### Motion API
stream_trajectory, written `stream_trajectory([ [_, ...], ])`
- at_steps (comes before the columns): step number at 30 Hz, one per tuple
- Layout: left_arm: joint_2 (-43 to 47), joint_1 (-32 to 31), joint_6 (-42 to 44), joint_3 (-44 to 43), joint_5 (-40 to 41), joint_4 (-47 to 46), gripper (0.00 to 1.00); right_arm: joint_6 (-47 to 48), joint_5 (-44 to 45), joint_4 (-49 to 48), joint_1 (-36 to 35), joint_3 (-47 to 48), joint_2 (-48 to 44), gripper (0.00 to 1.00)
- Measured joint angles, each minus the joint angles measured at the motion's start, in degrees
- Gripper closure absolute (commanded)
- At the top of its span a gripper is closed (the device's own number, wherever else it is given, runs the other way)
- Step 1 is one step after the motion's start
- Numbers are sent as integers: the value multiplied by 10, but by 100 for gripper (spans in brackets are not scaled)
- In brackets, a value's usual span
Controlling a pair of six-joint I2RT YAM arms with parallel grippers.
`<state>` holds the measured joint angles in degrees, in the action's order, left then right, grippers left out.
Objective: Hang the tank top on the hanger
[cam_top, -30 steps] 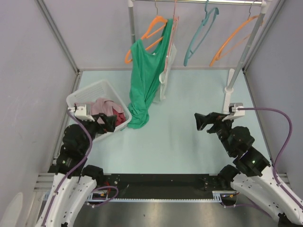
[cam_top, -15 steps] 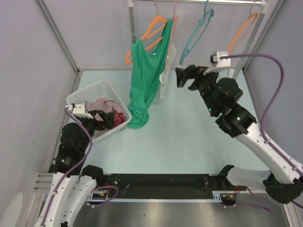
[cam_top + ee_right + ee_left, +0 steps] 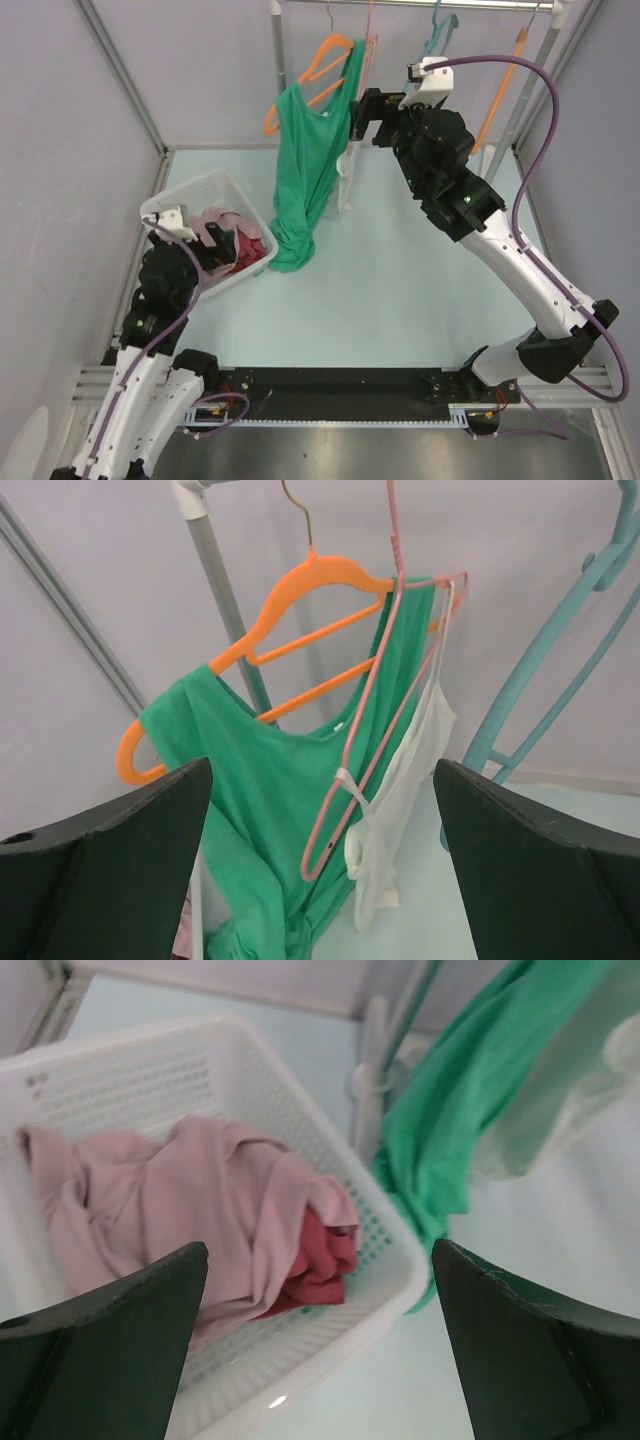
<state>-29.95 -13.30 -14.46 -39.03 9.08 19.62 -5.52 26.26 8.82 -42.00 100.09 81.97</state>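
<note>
The tank top's upper edge bunches in a fold beside the dark red cloth (image 3: 322,1257), so I will lower my left gripper outward into the basket onto it.
The pink-mauve tank top (image 3: 214,224) lies crumpled in the white basket (image 3: 190,188). It also shows in the left wrist view (image 3: 190,1200), partly over a dark red cloth (image 3: 322,1257). My left gripper (image 3: 220,250) hovers open and empty over the basket's near rim (image 3: 318,1260). The teal hanger (image 3: 438,30) hangs on the rail, mostly hidden behind my right arm; its lower arm shows in the right wrist view (image 3: 545,670). My right gripper (image 3: 362,115) is raised in front of the rack, open and empty (image 3: 322,770), with the teal hanger off to its right.
A long green tank top (image 3: 303,170) hangs from an orange hanger (image 3: 320,62) down to the table. A pink wire hanger (image 3: 370,750) carries a white garment (image 3: 410,770). Another orange hanger (image 3: 500,85) hangs by the right rack pole (image 3: 527,85).
My right arm has risen from low at the right and swung up-left to the rack, now hiding most of the teal hanger. My left gripper shifted slightly over the basket.
</note>
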Motion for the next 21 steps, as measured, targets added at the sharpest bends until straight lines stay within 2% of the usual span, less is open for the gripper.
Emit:
stream_trajectory([
  [4, -105, 6, -9, -31, 59, 28, 1, -5, -8, 3, 0, -2, 2, 2],
  [8, -204, 7, -25, -47, 83, 14, 3, -12, -20, 4, 0, -12, -2, 2],
  [18, -374, 10, -29, -73, 97, -84, 16, -27, -38, 17, 4, -81, -67, 2],
  [21, -406, 13, -29, -78, 91, -99, 24, -30, -39, 17, 9, -88, -84, 1],
])
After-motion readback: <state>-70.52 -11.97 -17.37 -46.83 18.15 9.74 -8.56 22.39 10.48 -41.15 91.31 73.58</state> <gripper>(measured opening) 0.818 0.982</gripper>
